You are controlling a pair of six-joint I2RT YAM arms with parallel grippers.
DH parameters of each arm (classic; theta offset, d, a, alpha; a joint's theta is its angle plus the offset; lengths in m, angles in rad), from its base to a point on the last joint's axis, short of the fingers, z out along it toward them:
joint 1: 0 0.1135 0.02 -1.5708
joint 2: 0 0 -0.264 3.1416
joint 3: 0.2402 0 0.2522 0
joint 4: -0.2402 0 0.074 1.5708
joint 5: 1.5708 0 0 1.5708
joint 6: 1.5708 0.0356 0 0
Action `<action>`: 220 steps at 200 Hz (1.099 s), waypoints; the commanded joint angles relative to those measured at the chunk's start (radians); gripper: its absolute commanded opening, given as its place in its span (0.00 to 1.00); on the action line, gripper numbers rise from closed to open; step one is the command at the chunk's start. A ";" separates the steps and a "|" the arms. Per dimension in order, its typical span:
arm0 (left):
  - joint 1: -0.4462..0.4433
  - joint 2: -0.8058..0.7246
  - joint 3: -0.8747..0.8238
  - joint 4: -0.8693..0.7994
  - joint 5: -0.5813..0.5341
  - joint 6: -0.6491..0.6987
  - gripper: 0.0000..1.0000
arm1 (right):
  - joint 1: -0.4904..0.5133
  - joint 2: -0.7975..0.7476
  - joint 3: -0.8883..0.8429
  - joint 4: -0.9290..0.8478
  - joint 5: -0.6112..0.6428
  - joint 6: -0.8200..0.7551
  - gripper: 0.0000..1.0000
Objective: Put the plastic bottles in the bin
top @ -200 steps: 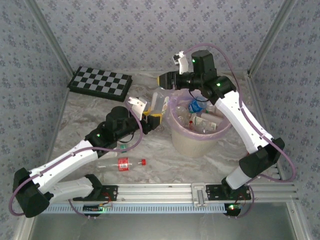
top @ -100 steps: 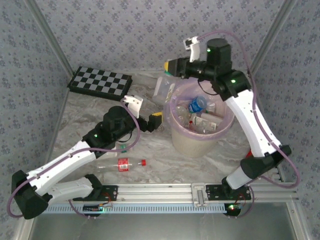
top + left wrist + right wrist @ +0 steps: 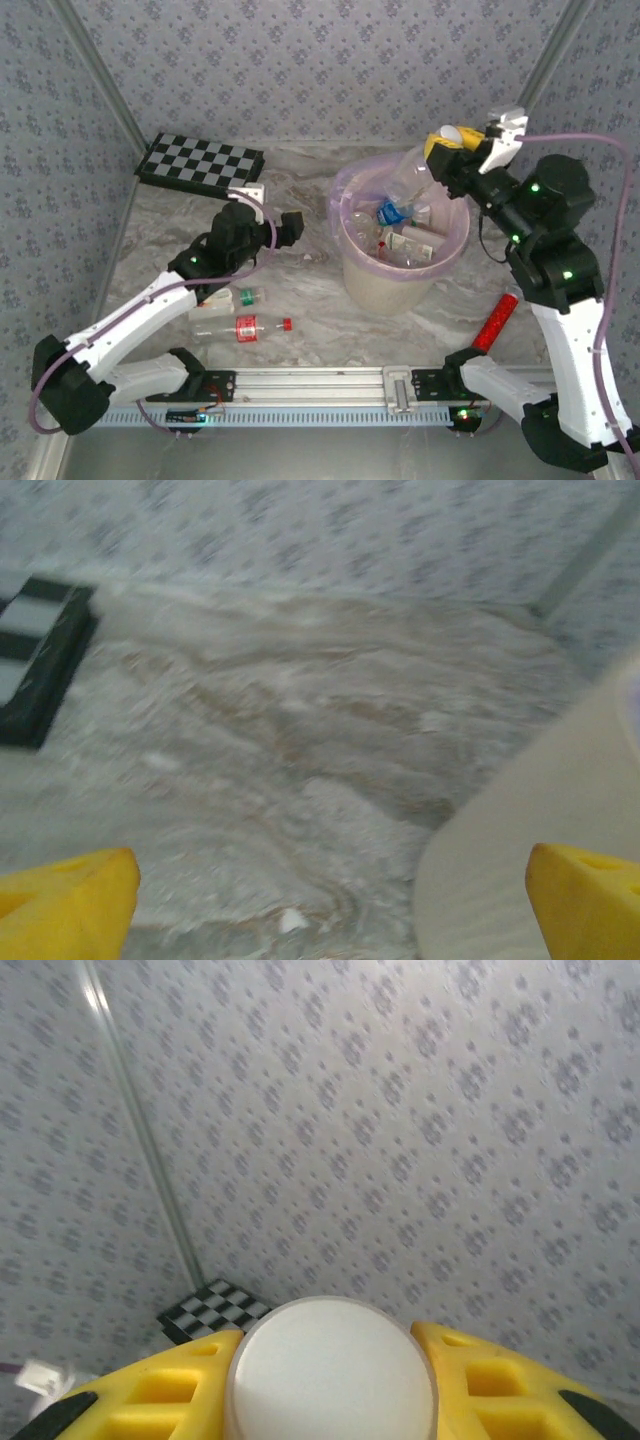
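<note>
My right gripper will next lower the clear bottle into the bin's opening (image 3: 400, 208) and let go of it there, because the bottle already slants down over the bottles inside.
The bin (image 3: 398, 268), a cream bucket lined with a pink bag, holds several plastic bottles (image 3: 392, 212). My right gripper (image 3: 452, 148) is above its far right rim, shut on a clear bottle (image 3: 408, 178) that slants down over the opening. In the right wrist view the bottle's white round end (image 3: 330, 1375) sits between the yellow fingers (image 3: 160, 1395). My left gripper (image 3: 289, 228) is left of the bin, low over the table and open, with yellow fingertips (image 3: 70, 900) wide apart. Two bottles lie near the left arm: a red-labelled one (image 3: 245, 326) and a green-capped one (image 3: 240, 296).
The black-and-white chequered board (image 3: 200, 163) lies at the far left (image 3: 40, 650) (image 3: 215, 1310). A red cylinder (image 3: 497, 322) lies right of the bin by the right arm. The bin's wall (image 3: 530, 850) is close on the left gripper's right. Patterned walls enclose the table.
The right arm took the clear bottle from the left gripper and swung it from the bin's far left to above its right rim. The left gripper opened and drew back left.
</note>
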 commanded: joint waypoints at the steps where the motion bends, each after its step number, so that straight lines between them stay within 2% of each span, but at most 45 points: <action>1: 0.068 0.000 0.006 -0.101 -0.040 -0.166 0.99 | -0.005 0.031 -0.132 0.100 0.061 -0.051 0.07; 40: 0.107 -0.047 -0.043 -0.168 -0.063 -0.226 0.99 | -0.004 0.059 -0.289 0.223 0.034 -0.012 0.06; 64: 0.124 -0.085 -0.063 -0.227 -0.118 -0.265 0.98 | -0.004 0.089 -0.391 0.289 0.023 0.031 0.06; 106: 0.175 -0.119 -0.117 -0.220 -0.069 -0.298 0.96 | -0.001 0.123 -0.484 0.299 0.039 0.118 0.06; 164: 0.207 -0.079 -0.121 -0.179 -0.026 -0.306 0.97 | 0.028 0.115 -0.591 0.276 0.174 0.242 0.07; 177: 0.207 -0.065 -0.122 -0.172 -0.016 -0.310 0.96 | 0.034 0.105 -0.592 0.264 0.186 0.263 0.16; 194: 0.208 -0.047 -0.116 -0.171 -0.013 -0.310 0.96 | 0.035 0.081 -0.571 0.241 0.199 0.268 0.38; 220: 0.208 -0.027 -0.103 -0.166 -0.010 -0.305 0.97 | 0.029 0.035 -0.468 0.139 0.207 0.236 0.62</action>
